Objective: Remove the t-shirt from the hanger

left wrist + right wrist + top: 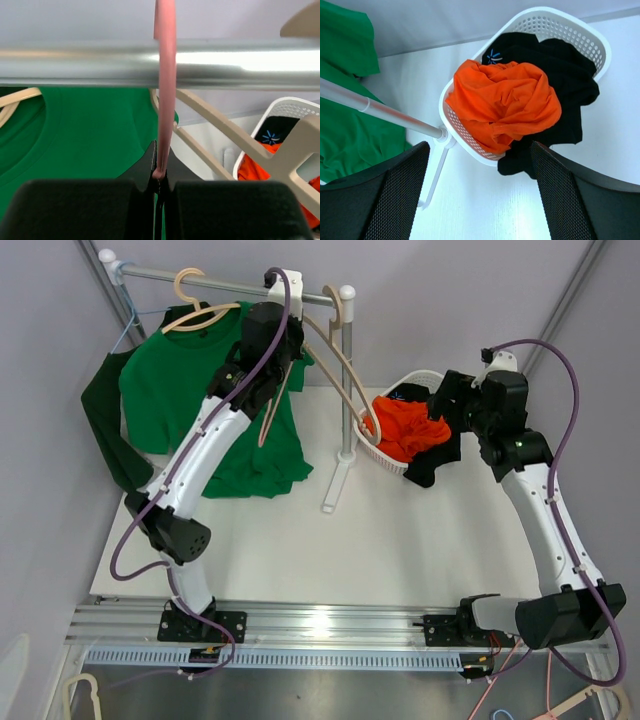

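Note:
My left gripper slides along the bar toward the post, to the right in the top view, and releases the hanger's hook next, since it loops over the bar.
A green t-shirt [190,390] hangs on a beige hanger [200,315] from the rail [210,282] at the back left. It fills the left of the left wrist view [90,130]. My left gripper [288,332] is up just under the rail [75,67]. It [160,172] is shut on the thin pink hook of a hanger [165,75] that runs up over the rail. My right gripper [450,405] is open and empty above the basket; in the right wrist view it [479,150] holds nothing.
A white basket [375,445] right of the rack post [345,390] holds an orange shirt [505,100] and a black shirt [565,75] that spills over its rim [560,20]. An empty beige hanger [340,375] hangs near the post. A dark green garment [105,425] hangs at the far left.

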